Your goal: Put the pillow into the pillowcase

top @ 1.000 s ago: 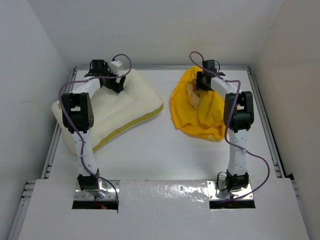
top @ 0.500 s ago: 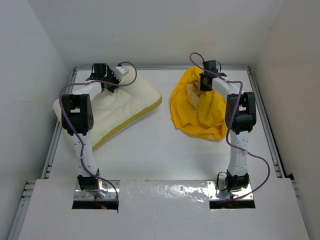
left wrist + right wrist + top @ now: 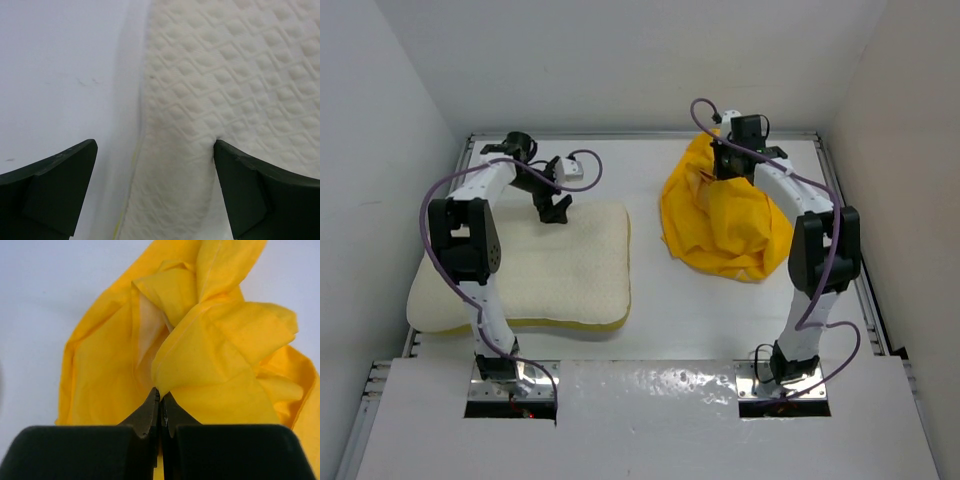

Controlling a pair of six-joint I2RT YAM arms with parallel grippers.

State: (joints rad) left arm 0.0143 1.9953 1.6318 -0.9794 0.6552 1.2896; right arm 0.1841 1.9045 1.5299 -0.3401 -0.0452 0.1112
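The pillow's far corner is nearest the yellow pillowcase [image 3: 720, 225]. My left gripper will move down and to the right in the top view toward that corner next.
The cream-white quilted pillow [image 3: 540, 270] lies flat at the left of the table, with a yellow-green band along its near edge. My left gripper [image 3: 556, 208] hangs open over the pillow's far edge. In the left wrist view the pillow [image 3: 225, 75] fills only the right part of the gap between the spread fingers [image 3: 55, 190], with bare table at the left, and nothing is held. The bright yellow pillowcase [image 3: 720, 225] lies crumpled at the back right. My right gripper [image 3: 725, 165] is at its far upper part. In the right wrist view the jaws are pinched together on a fold of the pillowcase [image 3: 200, 355].
Metal rails run along the table's left side [image 3: 420, 310] and right side [image 3: 855, 265], with white walls close behind them. Purple cables loop off both arms. The arm bases [image 3: 510, 375] sit at the near edge.
The pillow was pulled toward the near left and now lies flat. My left gripper shut on it, then let go and opened. My right gripper shut on the pillowcase, and its elbow swung right.
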